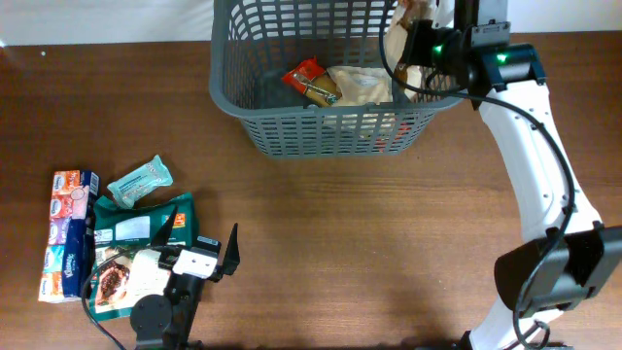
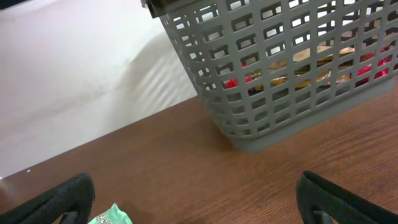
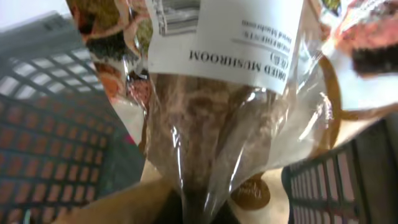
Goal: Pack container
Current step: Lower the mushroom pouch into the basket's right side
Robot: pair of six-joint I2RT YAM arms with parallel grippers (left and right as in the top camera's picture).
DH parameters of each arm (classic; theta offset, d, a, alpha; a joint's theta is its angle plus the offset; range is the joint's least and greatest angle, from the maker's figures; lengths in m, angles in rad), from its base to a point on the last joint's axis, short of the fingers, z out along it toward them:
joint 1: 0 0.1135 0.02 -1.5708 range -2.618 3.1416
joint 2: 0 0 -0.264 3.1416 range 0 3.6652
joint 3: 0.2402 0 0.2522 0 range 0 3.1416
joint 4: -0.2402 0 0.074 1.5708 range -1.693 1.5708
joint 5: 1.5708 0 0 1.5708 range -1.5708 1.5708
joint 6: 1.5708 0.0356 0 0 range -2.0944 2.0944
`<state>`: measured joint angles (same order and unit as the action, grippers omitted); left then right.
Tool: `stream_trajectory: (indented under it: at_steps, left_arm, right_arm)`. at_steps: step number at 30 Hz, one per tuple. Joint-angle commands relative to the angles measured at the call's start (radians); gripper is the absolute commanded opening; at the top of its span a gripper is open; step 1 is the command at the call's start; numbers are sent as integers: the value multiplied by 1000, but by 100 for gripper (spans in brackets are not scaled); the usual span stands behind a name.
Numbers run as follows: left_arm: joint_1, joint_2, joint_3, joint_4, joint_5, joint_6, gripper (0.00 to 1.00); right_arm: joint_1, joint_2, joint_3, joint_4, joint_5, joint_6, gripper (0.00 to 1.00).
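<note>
Next, my right gripper moves down slightly and eases toward the cream bag (image 1: 362, 86) to release, since the bag of dried mushrooms already hangs inside the basket's rim.
The container (image 1: 321, 131), a large dark grey slotted basket, stands at the table's far middle and shows in the left wrist view (image 2: 280, 81) too. My right gripper (image 1: 416, 44) hangs over its right end, shut on a clear bag of dried mushrooms (image 3: 211, 124) that fills the right wrist view above the basket's inside. Only the fingertips of the right gripper (image 3: 199, 214) show there, pinching the bag's end. My left gripper (image 1: 199, 238) is open and holds nothing, low at the near left beside the loose packets. In its own view the left gripper (image 2: 199, 205) faces the basket.
Inside the basket lie a red packet (image 1: 306, 76) and a cream bag (image 1: 362, 86). At the near left lie a tissue pack (image 1: 70, 233), a mint-green packet (image 1: 139, 182) and a dark green printed pouch (image 1: 121, 277).
</note>
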<state>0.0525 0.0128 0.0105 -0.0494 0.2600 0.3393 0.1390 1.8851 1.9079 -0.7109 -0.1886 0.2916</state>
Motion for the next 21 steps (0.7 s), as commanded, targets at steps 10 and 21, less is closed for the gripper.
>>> stream_trajectory:
  at_steps: [10, 21]
  left_arm:
    - [-4, -7, -2, -8, -3, -10, 99]
    - [-4, -7, -2, -8, -3, -10, 99]
  right_arm:
    - [11, 22, 24, -42, 44, -22, 4]
    - [32, 22, 24, -39, 44, -52, 28]
